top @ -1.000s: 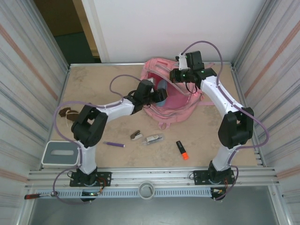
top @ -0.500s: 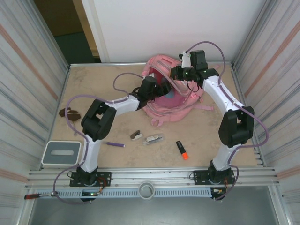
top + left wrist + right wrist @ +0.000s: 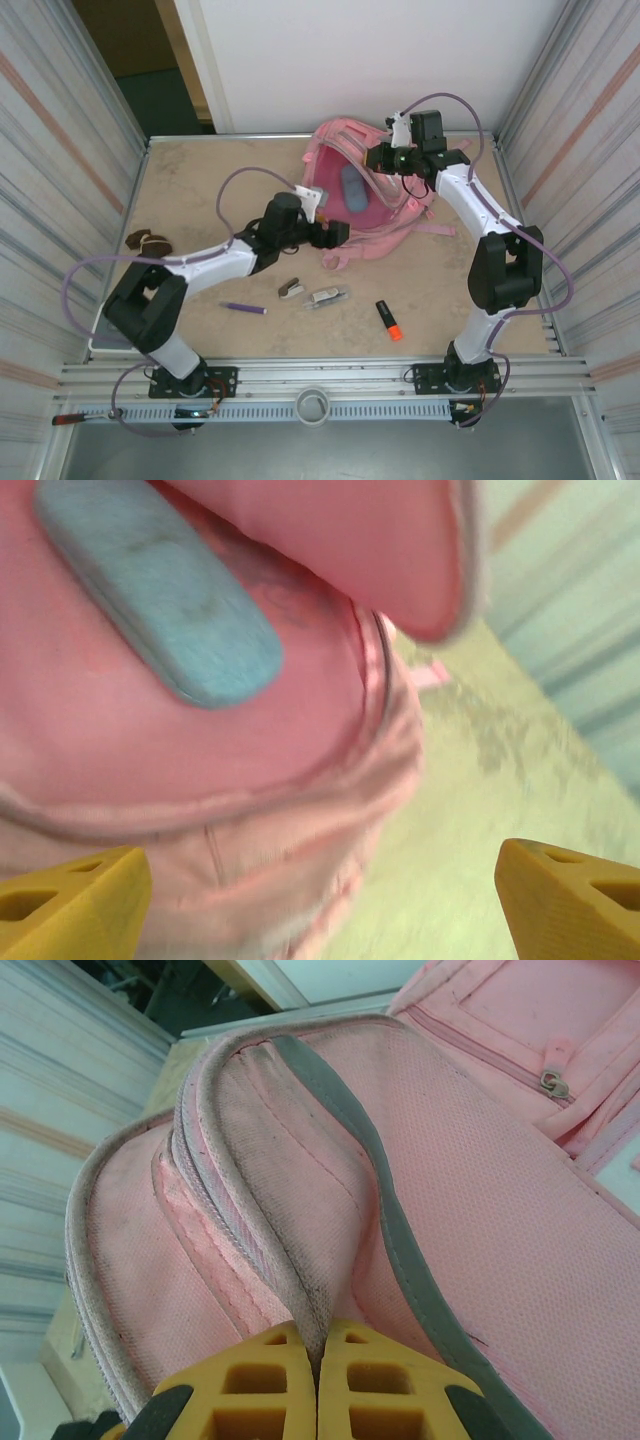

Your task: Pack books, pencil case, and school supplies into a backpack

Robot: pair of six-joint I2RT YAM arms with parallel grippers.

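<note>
The robot should next move its left gripper back from the bag's rim, then lower it and close it on the clear pencil case (image 3: 327, 296) outside the bag.
The pink backpack (image 3: 385, 215) lies open at the back of the table, and the blue-grey pencil case (image 3: 353, 187) rests inside it. In the left wrist view the pencil case (image 3: 160, 590) lies on the pink lining (image 3: 200, 760). My left gripper (image 3: 338, 235) hovers open and empty at the bag's near rim, its yellow fingertips (image 3: 70, 900) wide apart. My right gripper (image 3: 382, 158) is shut on the backpack's opening edge (image 3: 300, 1290), holding it up. On the table lie a purple pen (image 3: 243, 308), a stapler-like piece (image 3: 291, 289), a clear pencil case and an orange highlighter (image 3: 388, 320). The books are out of view.
A brown-and-white lump with a cord (image 3: 148, 241) lies at the left. Corrugated walls close in the table on both sides, and a metal rail (image 3: 320, 380) runs along the near edge. Bare tabletop (image 3: 210, 190) stretches left of the bag.
My left gripper opened and let go of the pencil case inside the backpack, then drew back out toward the near left. The right gripper kept its hold on the bag's edge.
</note>
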